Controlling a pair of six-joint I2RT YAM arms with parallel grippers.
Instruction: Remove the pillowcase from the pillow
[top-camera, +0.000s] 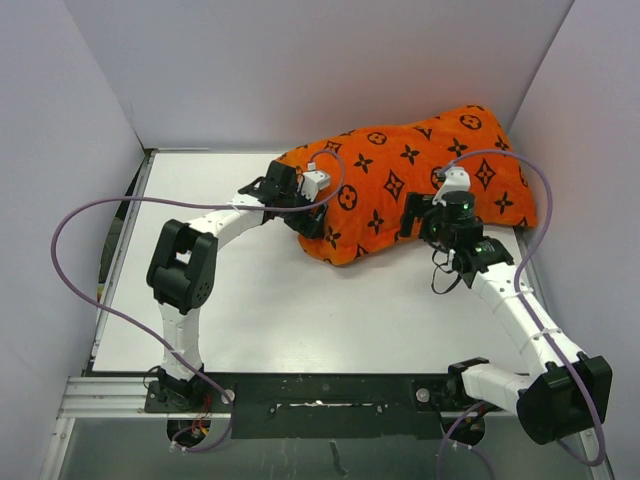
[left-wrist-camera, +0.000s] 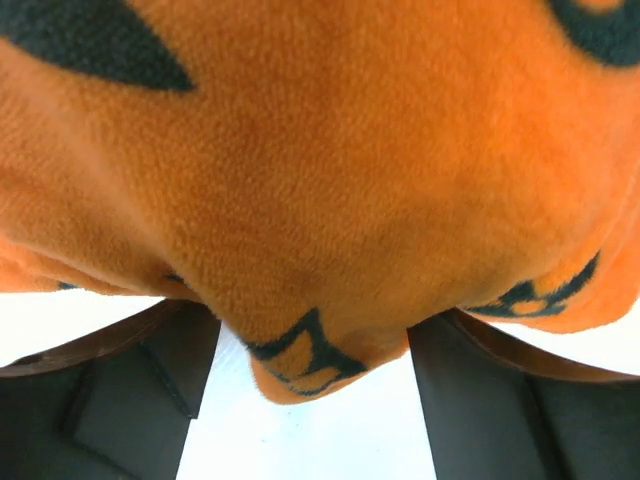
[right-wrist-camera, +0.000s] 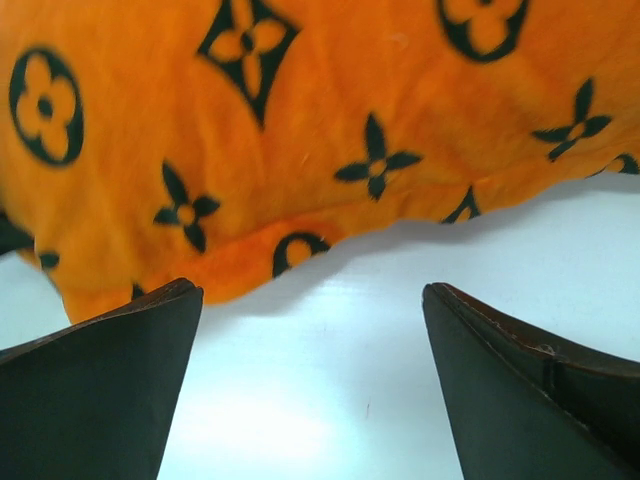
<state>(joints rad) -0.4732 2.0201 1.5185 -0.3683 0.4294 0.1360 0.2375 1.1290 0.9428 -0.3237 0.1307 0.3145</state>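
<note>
I need to move my right gripper back toward my base next, then onto the pillowcase's near corner away from my left gripper. Its open fingers are on either side of bare table.
The orange pillowcase (top-camera: 420, 170) with dark flower and star prints lies stuffed at the back right of the table. The pillow is hidden inside it. My left gripper (top-camera: 308, 220) is at the cover's near left corner. In the left wrist view the left gripper (left-wrist-camera: 312, 335) is open, and a fold of the pillowcase (left-wrist-camera: 320, 200) hangs between its fingers without being pinched. My right gripper (top-camera: 425, 212) stands at the cover's front edge. The right wrist view shows the right gripper (right-wrist-camera: 312, 295) open over bare table, just short of the pillowcase (right-wrist-camera: 300, 120).
The white table (top-camera: 300, 300) is boxed in by pale walls at the back and on both sides. Purple cables (top-camera: 70, 260) loop off each arm. A black rail (top-camera: 320, 395) with the arm bases runs along the near edge.
</note>
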